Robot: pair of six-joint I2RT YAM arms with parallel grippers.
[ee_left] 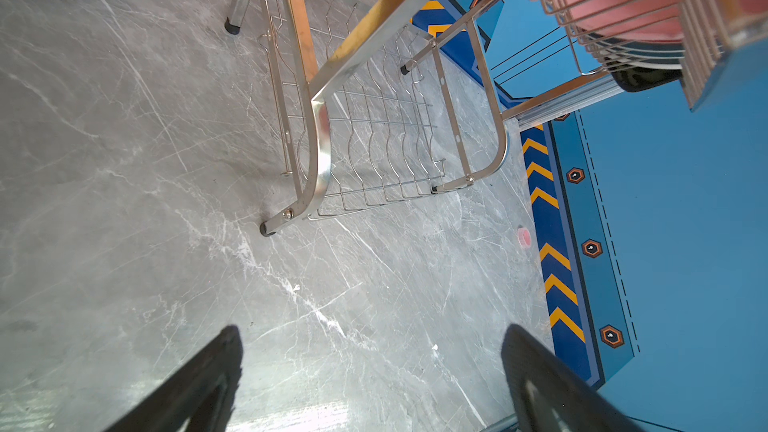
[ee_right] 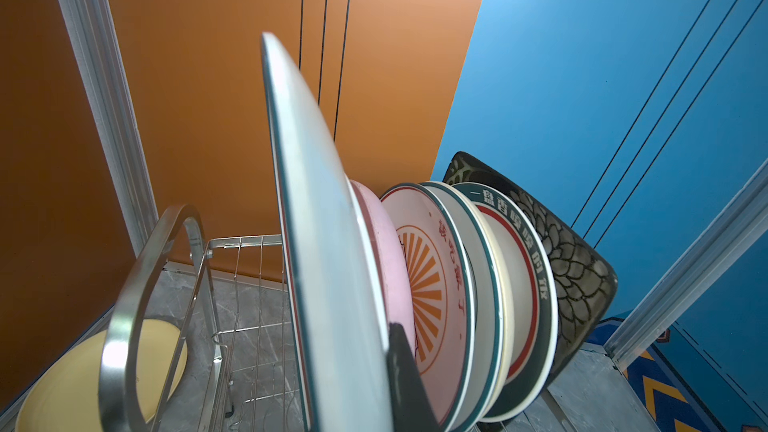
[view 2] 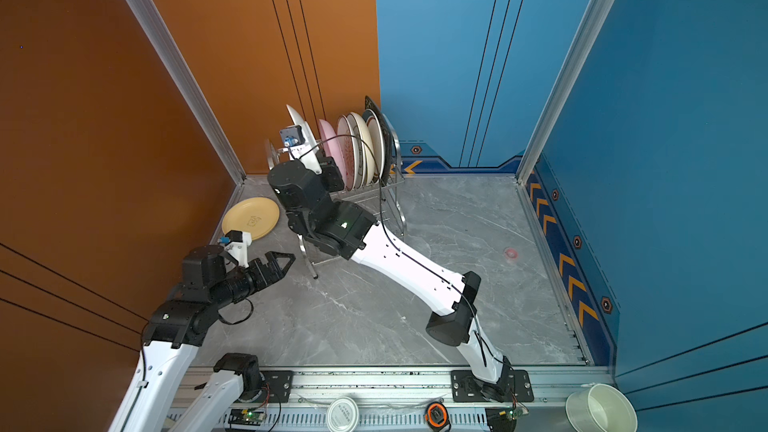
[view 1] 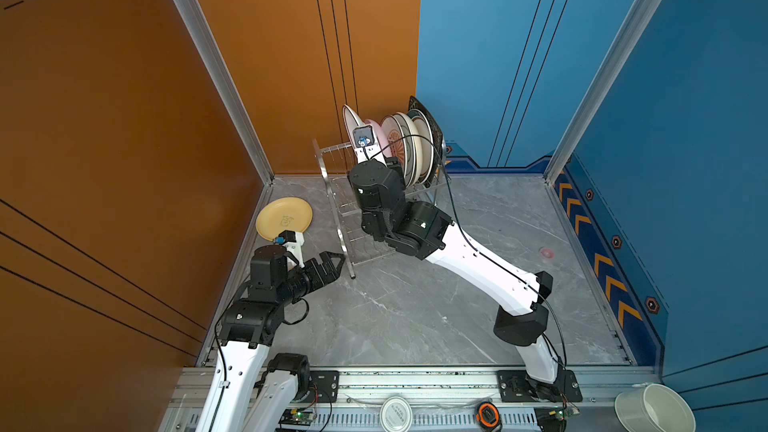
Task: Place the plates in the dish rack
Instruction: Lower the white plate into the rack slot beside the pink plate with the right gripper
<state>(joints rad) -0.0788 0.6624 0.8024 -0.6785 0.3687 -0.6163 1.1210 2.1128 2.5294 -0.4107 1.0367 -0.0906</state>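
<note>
The right gripper lowers the green-rimmed plate into the open slot beside the pink plate (view 2: pixel 328 139) next and releases it, because it still stands above the row.
The dish rack (view 1: pixel 329 176) stands at the back of the table, its upper tier holding several upright plates: pink (ee_right: pixel 386 243), orange sunburst (ee_right: pixel 432 284), green-rimmed ones and a black square floral one (ee_right: pixel 577 268). My right gripper (ee_right: pixel 365 388) is shut on the lower rim of a white green-rimmed plate (view 1: pixel 351 122), held upright over the upper tier just left of the pink plate (view 2: pixel 328 139). One black finger (ee_right: pixel 405 376) shows against its face. A yellow plate (view 1: pixel 284 218) lies flat on the table left of the rack. My left gripper (view 1: pixel 336 261) hangs open and empty near the rack's front leg.
A small pink object (view 1: pixel 546 252) lies on the table at the right. Below the front rail sit a white bucket-like container (view 1: pixel 654 409), a round white lid (view 1: pixel 396 411) and an orange tape measure (view 1: pixel 487 413). Orange and blue walls close in the back and sides.
</note>
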